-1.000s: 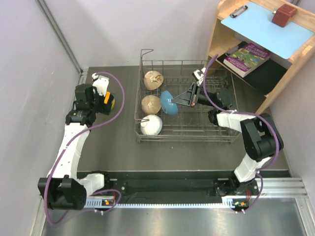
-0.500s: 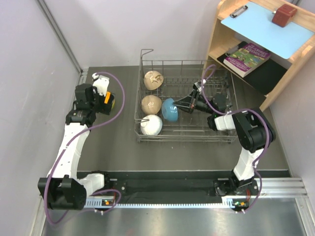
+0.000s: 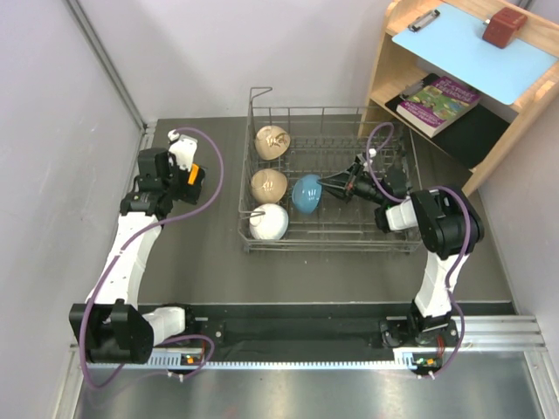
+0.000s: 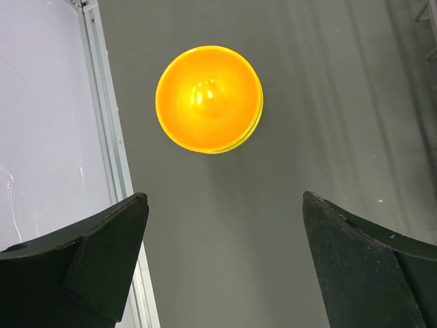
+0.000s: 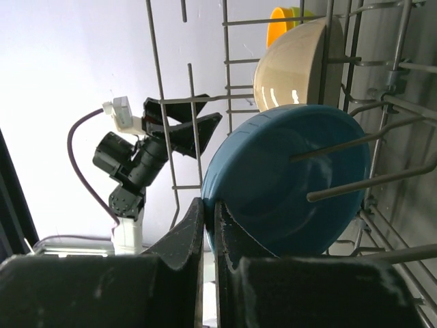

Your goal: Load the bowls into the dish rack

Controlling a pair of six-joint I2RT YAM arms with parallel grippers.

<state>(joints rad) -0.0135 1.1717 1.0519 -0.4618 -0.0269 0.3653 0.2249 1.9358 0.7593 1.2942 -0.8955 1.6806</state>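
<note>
The orange bowl is the uppermost one in the nested pair, so my left gripper will next move down and toward the metal bar, with its fingers on both sides of the orange bowl's rim on the bar side.
The grey wire dish rack [image 3: 397,246] holds two beige bowls [image 3: 272,141] [image 3: 268,185], a white bowl [image 3: 268,222] and a blue bowl [image 3: 307,193] standing on edge among the prongs. My right gripper [image 3: 325,185] is shut on the blue bowl's rim [image 5: 287,178]; its jaws [image 5: 208,205] pinch the upper edge. A beige bowl [image 5: 293,68] sits just behind it. My left gripper [image 4: 224,198] is open and hovers above an orange bowl [image 4: 209,98] nested in a yellow-green bowl [image 4: 254,128] on the table. In the top view my left gripper [image 3: 179,175] mostly hides these two.
A wooden shelf unit [image 3: 410,52] with a blue clipboard [image 3: 476,44] and a book [image 3: 439,102] stands right of the rack. A metal rail [image 4: 109,137] and a white wall run along the table's left edge, close to the nested bowls.
My right gripper has carried the blue bowl down into the rack, beside the middle beige bowl. My left gripper has shifted slightly away from me.
</note>
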